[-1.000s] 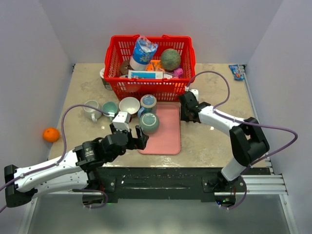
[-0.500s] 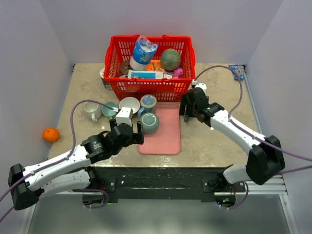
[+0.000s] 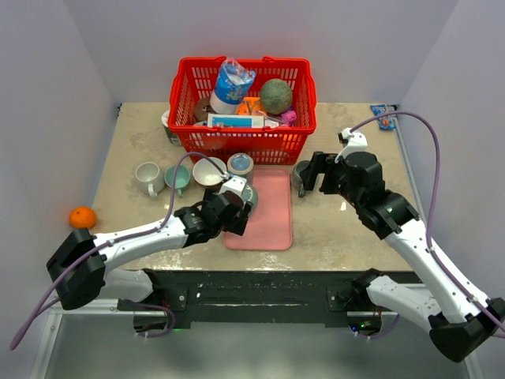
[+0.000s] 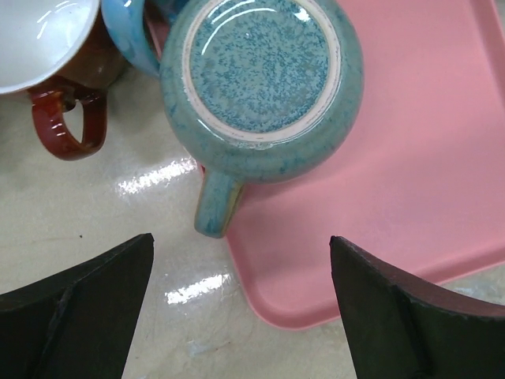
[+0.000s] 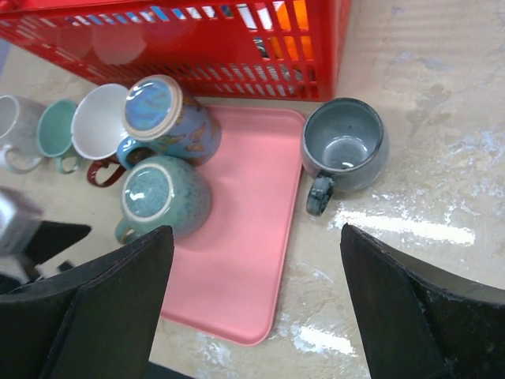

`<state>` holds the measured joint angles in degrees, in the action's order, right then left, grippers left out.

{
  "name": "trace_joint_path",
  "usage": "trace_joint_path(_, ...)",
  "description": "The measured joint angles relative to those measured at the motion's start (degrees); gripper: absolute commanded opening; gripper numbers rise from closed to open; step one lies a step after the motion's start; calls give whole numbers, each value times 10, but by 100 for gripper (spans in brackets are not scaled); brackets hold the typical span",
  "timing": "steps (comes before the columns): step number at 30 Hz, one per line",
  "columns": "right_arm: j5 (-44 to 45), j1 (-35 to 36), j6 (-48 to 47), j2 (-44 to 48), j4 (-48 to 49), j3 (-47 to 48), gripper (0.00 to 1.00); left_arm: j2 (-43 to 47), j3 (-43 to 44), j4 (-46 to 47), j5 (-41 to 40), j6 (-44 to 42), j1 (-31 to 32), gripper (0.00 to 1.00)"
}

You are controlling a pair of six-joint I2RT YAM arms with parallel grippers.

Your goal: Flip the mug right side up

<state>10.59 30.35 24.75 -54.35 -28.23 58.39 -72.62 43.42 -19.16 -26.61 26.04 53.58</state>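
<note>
I will lower my left gripper next and move it gently outward onto the teal mug's handle (image 4: 217,204) to close there, because that handle sticks out toward the open fingers.
A speckled teal mug (image 4: 260,79) stands upside down on the left edge of the pink tray (image 4: 394,158), with its handle (image 4: 215,209) pointing toward me. My left gripper (image 4: 241,300) hovers open just short of it, the fingers wide on either side of the handle, touching nothing. In the top view that gripper (image 3: 237,209) covers most of the mug. A grey mug (image 5: 345,146) stands upright on the table right of the tray. My right gripper (image 5: 256,308) is open, raised and back from it, and it holds nothing.
A blue mug (image 5: 162,118) sits bottom up behind the teal one. Left of it are a white-lined brown mug (image 5: 99,122), a green mug (image 5: 55,130) and a white mug (image 3: 147,177). The red basket (image 3: 183,134) stands behind, full of goods. An orange (image 3: 81,217) lies far left.
My right gripper has opened and drawn back to the right, leaving the grey mug upright beside the tray. My left arm has moved forward over the teal mug.
</note>
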Motion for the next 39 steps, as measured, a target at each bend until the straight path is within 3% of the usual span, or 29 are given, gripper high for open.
trace_joint_path(7,-31,0,1,36,-24,0,88,-48,8,30,14,-43,-7,87)
trace_joint_path(16,-26,0,7,43,-55,0,84,-82,17,45,17,-64,-15,65)
trace_joint_path(24,-22,0,14,73,-62,-3,84,-120,43,47,12,-77,-16,60)
trace_joint_path(28,-21,0,14,82,-67,-3,84,-139,53,45,8,-81,-18,47)
trace_joint_path(39,-21,0,23,84,-78,-7,84,-146,56,42,11,-87,-18,31)
